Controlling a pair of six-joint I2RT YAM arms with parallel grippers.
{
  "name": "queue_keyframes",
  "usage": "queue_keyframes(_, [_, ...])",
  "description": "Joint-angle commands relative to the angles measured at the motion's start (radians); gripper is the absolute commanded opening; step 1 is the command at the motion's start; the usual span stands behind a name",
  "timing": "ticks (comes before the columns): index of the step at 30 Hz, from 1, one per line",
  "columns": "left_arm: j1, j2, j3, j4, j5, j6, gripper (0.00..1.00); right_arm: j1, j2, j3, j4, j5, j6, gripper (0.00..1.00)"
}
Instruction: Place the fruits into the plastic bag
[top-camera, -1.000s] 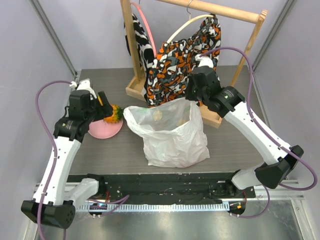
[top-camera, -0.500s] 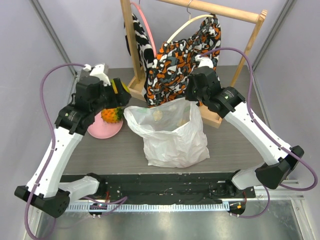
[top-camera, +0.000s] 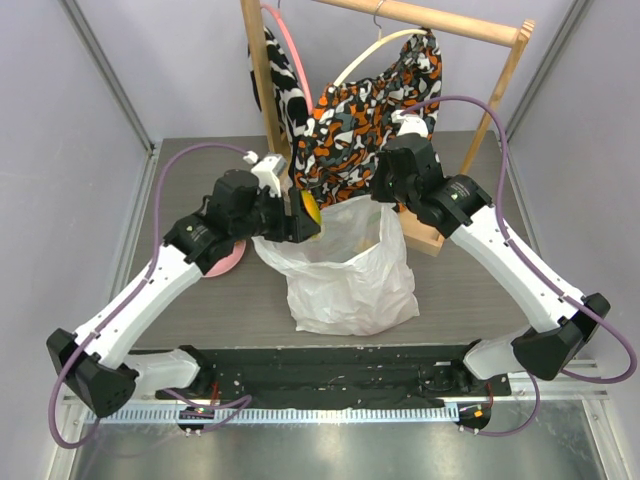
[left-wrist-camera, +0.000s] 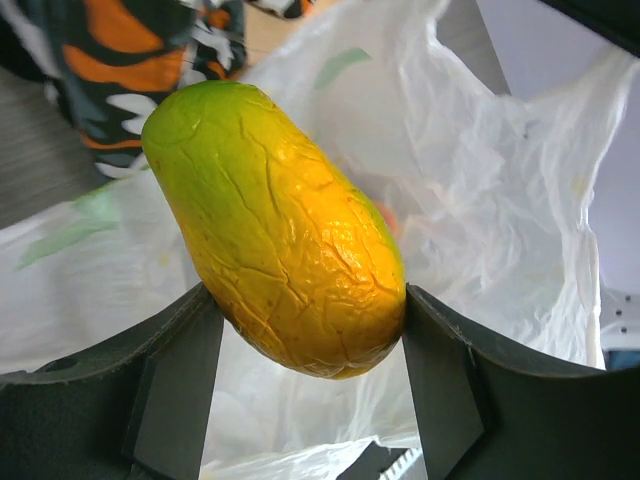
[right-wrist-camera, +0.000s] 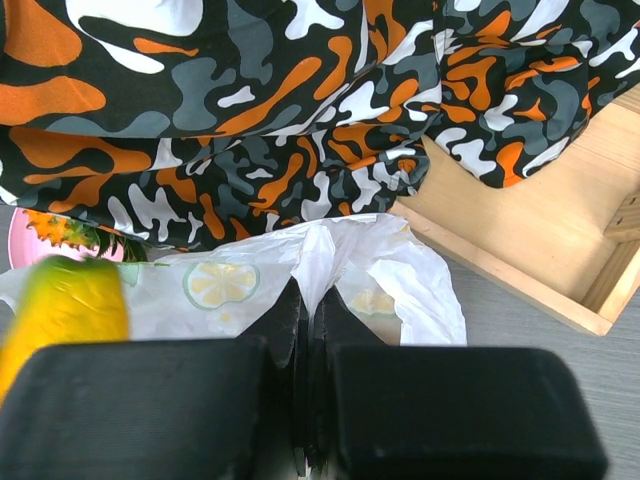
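Next, my left gripper lowers toward the right in the top view and releases the mango, since the bag's opening (top-camera: 352, 234) (left-wrist-camera: 445, 235) lies below it on that side.
A yellow-green mango (left-wrist-camera: 280, 230) sits clamped between the two fingers of my left gripper (left-wrist-camera: 305, 315). In the top view this left gripper (top-camera: 305, 215) holds the mango (top-camera: 312, 213) over the left rim of the open plastic bag (top-camera: 350, 275). Seen from the left wrist, the bag's white inside (left-wrist-camera: 490, 190) lies right behind the mango. My right gripper (right-wrist-camera: 308, 300) is shut on a pinch of the bag's rim (right-wrist-camera: 320, 245) and holds it up, at the bag's back right (top-camera: 386, 205). An orange pineapple (right-wrist-camera: 70, 230) lies on the pink plate (right-wrist-camera: 12, 258).
A wooden rack with a box base (top-camera: 430, 232) stands behind the bag, draped with an orange-black-white cloth (top-camera: 360, 120). The pink plate (top-camera: 228, 262) shows partly under the left arm. The cloth (right-wrist-camera: 250, 110) hangs close above the bag's rim.
My left arm has lifted the mango off the plate and swung right to the bag's mouth. The right gripper and the bag have stayed put.
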Motion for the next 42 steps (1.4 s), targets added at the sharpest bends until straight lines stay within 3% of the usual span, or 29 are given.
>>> queue_keyframes(1, [-0.042,0.058,0.014,0.051,0.116,0.064,0.54,-0.003,-0.033,0.006,0.040,0.008,-0.004,0.02])
queue_keyframes(17, [-0.181,0.324,0.052,-0.037,0.280,0.189,0.54,-0.003,-0.030,0.011,0.035,0.008,-0.001,0.02])
queue_keyframes(31, [-0.265,0.612,0.155,-0.089,0.426,0.200,0.54,-0.003,-0.034,0.012,0.023,0.004,0.003,0.02])
queue_keyframes(37, [-0.265,0.655,0.186,-0.167,0.397,0.234,0.69,-0.002,-0.039,0.009,0.014,0.017,0.003,0.02])
queue_keyframes(42, [-0.265,0.646,0.179,-0.154,0.393,0.223,0.90,-0.002,-0.037,0.009,0.014,0.022,0.014,0.02])
